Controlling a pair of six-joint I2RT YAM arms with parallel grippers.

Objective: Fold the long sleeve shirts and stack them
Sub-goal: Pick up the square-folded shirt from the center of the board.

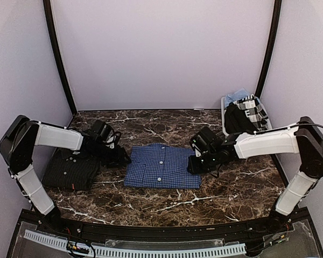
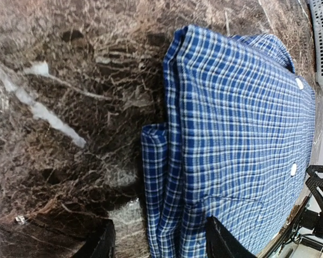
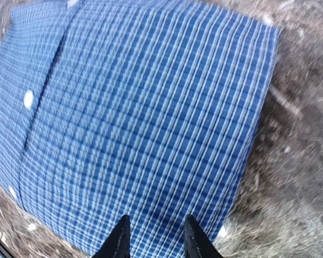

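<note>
The blue shirt's folded edge [image 1: 129,167] [image 2: 170,228] is under my left gripper and to its right in the top view, so I will move the gripper down that way to pinch the blue shirt's layers.
The blue checked long sleeve shirt [image 1: 162,166] lies folded flat in the middle of the marble table. The near-black shirt [image 1: 70,169] lies folded to its left, under the left arm. My left gripper [image 1: 121,157] stands open at the blue shirt's left edge. In the left wrist view the gripper [image 2: 159,244] straddles the folded edge of the blue shirt [image 2: 242,134], one finger over bare table, the other over cloth. My right gripper [image 1: 196,164] is at the shirt's right side. In the right wrist view the gripper [image 3: 156,242] has its fingertips apart just above the blue shirt [image 3: 140,107].
A white basket [image 1: 224,115] stands at the back right corner with a black-and-white plaid garment [image 1: 247,113] and a light blue one [image 1: 237,95] in it. Bare marble table [image 1: 231,188] stretches in front of the shirts. Enclosure walls rise on three sides.
</note>
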